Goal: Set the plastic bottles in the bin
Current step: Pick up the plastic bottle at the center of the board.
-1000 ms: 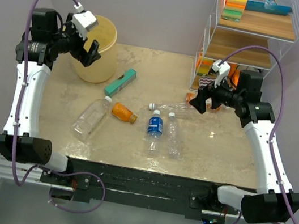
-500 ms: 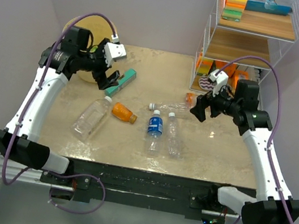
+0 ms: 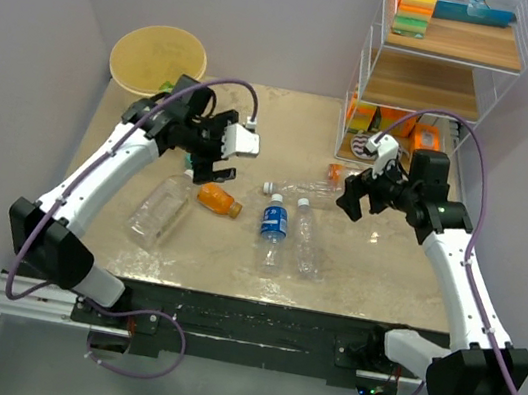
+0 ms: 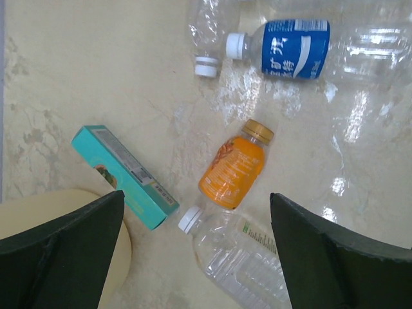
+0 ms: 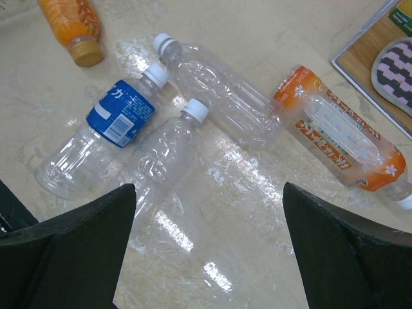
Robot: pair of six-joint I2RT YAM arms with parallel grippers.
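Observation:
I should next lower the open fingers of my left gripper onto the orange bottle's labelled body (image 3: 213, 197) (image 4: 232, 172) and close them there, because the bottle is below that gripper.
The bin (image 3: 156, 53) is a pale yellow bucket at the back left; its rim also shows in the left wrist view (image 4: 45, 209). My left gripper (image 3: 218, 154) is open and empty, hovering over the orange bottle (image 3: 219, 199) (image 4: 233, 168) and the cap end of a large clear bottle (image 3: 159, 208) (image 4: 238, 254). The blue-labelled bottle (image 3: 274, 222) (image 5: 109, 132), a clear bottle (image 3: 307, 242) (image 5: 170, 145) and a longer clear bottle (image 3: 301, 191) (image 5: 219, 90) lie mid-table. My right gripper (image 3: 353, 198) is open and empty above them, beside an orange-labelled bottle (image 5: 341, 135).
A teal box (image 4: 122, 175) lies between the bin and the orange bottle, mostly hidden under my left arm in the top view. The white wire rack (image 3: 437, 74) stands at the back right, its lower shelf (image 5: 386, 38) close to my right gripper.
My left arm has swung from over the bin rightward and forward to above the orange bottle. My right gripper has shifted slightly down.

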